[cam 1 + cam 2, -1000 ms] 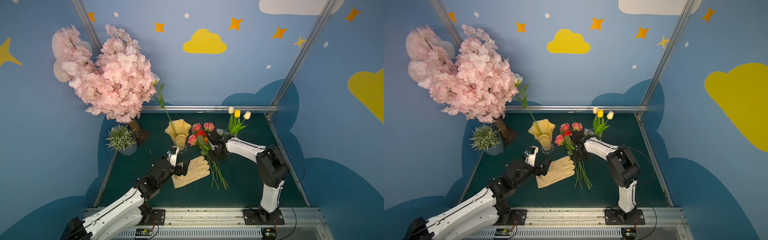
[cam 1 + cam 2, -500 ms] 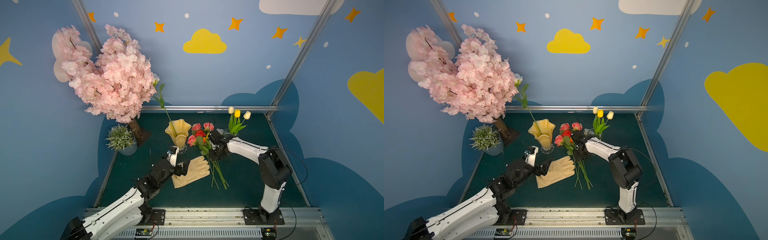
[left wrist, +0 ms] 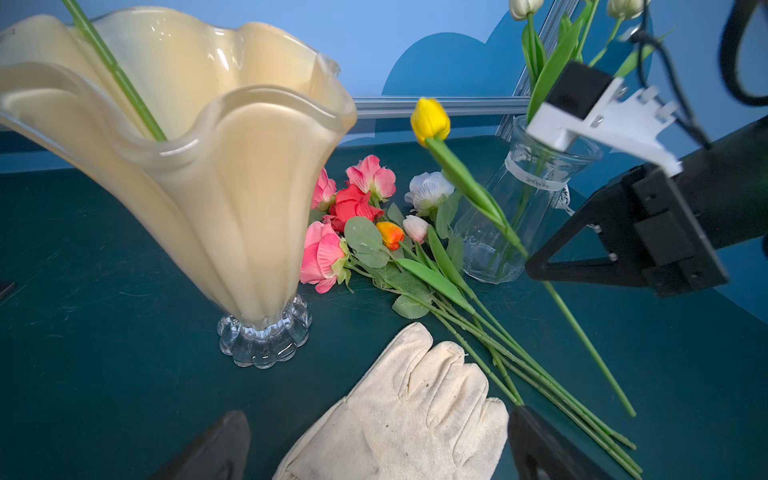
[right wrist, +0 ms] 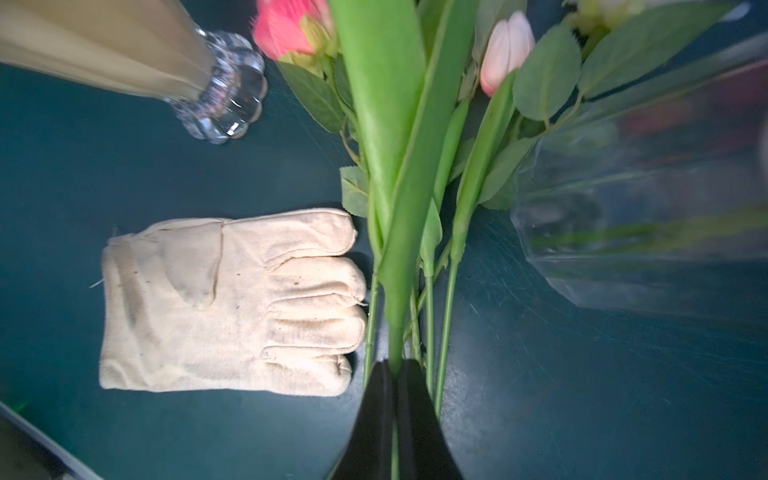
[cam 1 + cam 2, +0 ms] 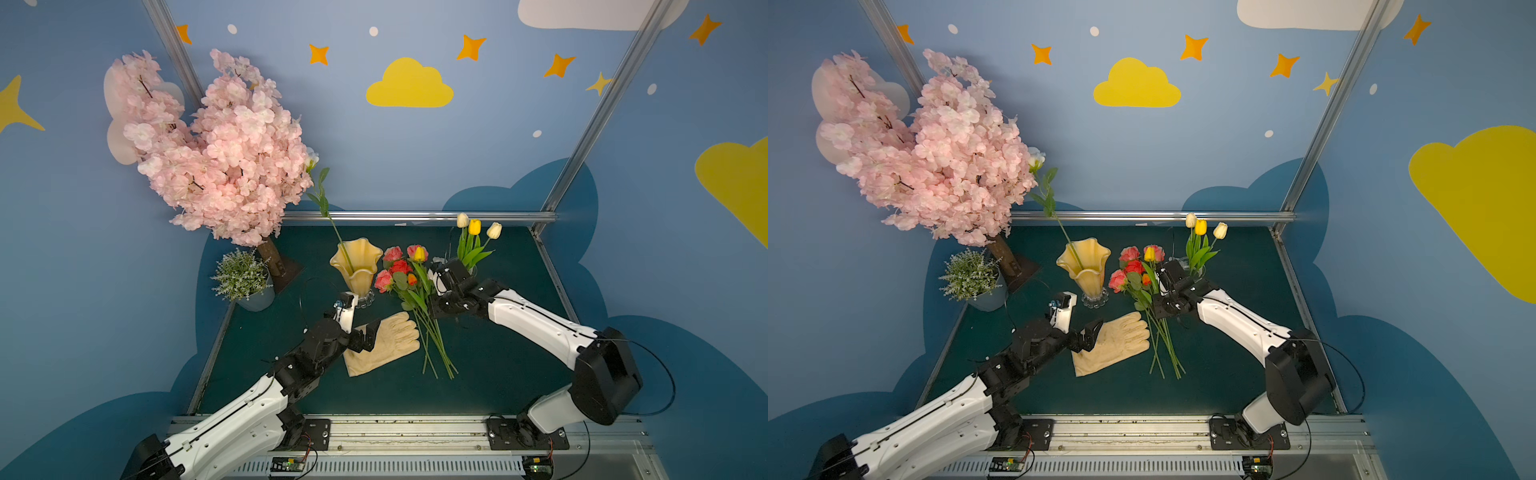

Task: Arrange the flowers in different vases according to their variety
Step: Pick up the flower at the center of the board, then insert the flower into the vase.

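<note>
My right gripper rises next, tilts upward and moves over the clear vase's opening, outward of it. It then releases the yellow tulip's stem where tulips already stand.
The amber-yellow vase [image 5: 356,266] [image 3: 187,166] stands at the middle back with one long stem [image 5: 332,216] in it. To its right, loose roses and tulips [image 5: 399,274] [image 3: 353,232] lie in a bunch on the mat. My right gripper [image 4: 395,368] [image 5: 431,308] is shut on the green stem of a yellow tulip [image 3: 430,120] [image 5: 419,253], whose head is raised above the bunch. Just behind it stands the clear ribbed vase [image 3: 523,216], holding three tulips [image 5: 473,226]. My left gripper [image 3: 378,440] [image 5: 365,336] hangs open over a cream glove [image 5: 386,343], holding nothing.
A big pink blossom tree [image 5: 216,149] and a small potted plant [image 5: 243,276] fill the back left corner. The glove [image 4: 232,303] lies flat beside the stems. A metal rail [image 5: 415,216] bounds the mat at the back.
My right gripper has shut on the yellow tulip's stem and lifted it, so its head now stands above the roses. The left arm has not moved.
</note>
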Controlling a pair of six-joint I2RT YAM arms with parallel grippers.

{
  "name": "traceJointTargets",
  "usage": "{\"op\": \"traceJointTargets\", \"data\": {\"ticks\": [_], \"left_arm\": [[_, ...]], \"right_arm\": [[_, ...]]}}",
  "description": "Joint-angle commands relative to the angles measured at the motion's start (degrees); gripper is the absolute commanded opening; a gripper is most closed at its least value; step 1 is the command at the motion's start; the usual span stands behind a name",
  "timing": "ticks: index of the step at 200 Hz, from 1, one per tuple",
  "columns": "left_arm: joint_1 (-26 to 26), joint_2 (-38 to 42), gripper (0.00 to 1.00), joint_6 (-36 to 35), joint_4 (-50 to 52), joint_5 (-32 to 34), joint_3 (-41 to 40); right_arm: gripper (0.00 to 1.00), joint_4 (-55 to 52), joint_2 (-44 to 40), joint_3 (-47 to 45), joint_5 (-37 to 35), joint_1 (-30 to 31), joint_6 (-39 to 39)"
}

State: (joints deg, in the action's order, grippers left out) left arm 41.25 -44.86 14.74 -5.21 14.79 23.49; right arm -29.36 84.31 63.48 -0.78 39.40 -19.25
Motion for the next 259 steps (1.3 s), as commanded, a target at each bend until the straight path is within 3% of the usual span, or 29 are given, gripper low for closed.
{"op": "traceJointTargets", "data": {"ticks": [1, 35, 73, 107, 135, 190, 223, 235, 259], "left_arm": [[-0.02, 0.9, 1.0, -0.35, -0.32, -0.24, 0.34], [0.0, 1.64, 1.0, -0.23, -0.31, 0.29, 0.09], [-0.02, 2.23, 1.0, -0.38, -0.67, 0.38, -0.24], [-0.03, 2.15, 1.0, -0.4, -0.68, 0.19, -0.28], [0.05, 2.15, 1.0, -0.42, -0.76, 0.16, -0.25], [0.05, 2.15, 1.0, -0.56, -0.94, -0.26, -0.37], [-0.03, 1.76, 1.0, -0.64, -1.18, -0.55, -0.27], [0.05, 1.56, 1.0, -0.55, -1.2, -0.61, -0.28], [-0.01, 0.79, 1.0, -0.42, -1.47, -0.93, -0.11]], "right_arm": [[0.0, 5.79, -6.74, -1.09, -2.83, -0.38, 1.39], [0.0, 11.88, -16.61, -2.73, -10.84, -1.54, 3.94], [0.0, 29.65, -24.21, -7.54, -17.44, -3.87, 10.79], [0.0, 35.02, -22.11, -5.67, -18.69, -8.19, 12.82], [0.0, 41.82, -18.33, -5.46, -14.69, -10.59, 15.52], [0.0, 49.92, -10.57, -6.57, -10.87, -11.33, 18.02], [0.0, 51.33, -10.5, -10.66, -10.86, -11.32, 16.74], [0.19, 51.27, -11.22, -12.27, -10.68, -11.34, 15.88], [0.28, 49.45, -13.34, -14.4, -11.05, -11.34, 14.74]]}}
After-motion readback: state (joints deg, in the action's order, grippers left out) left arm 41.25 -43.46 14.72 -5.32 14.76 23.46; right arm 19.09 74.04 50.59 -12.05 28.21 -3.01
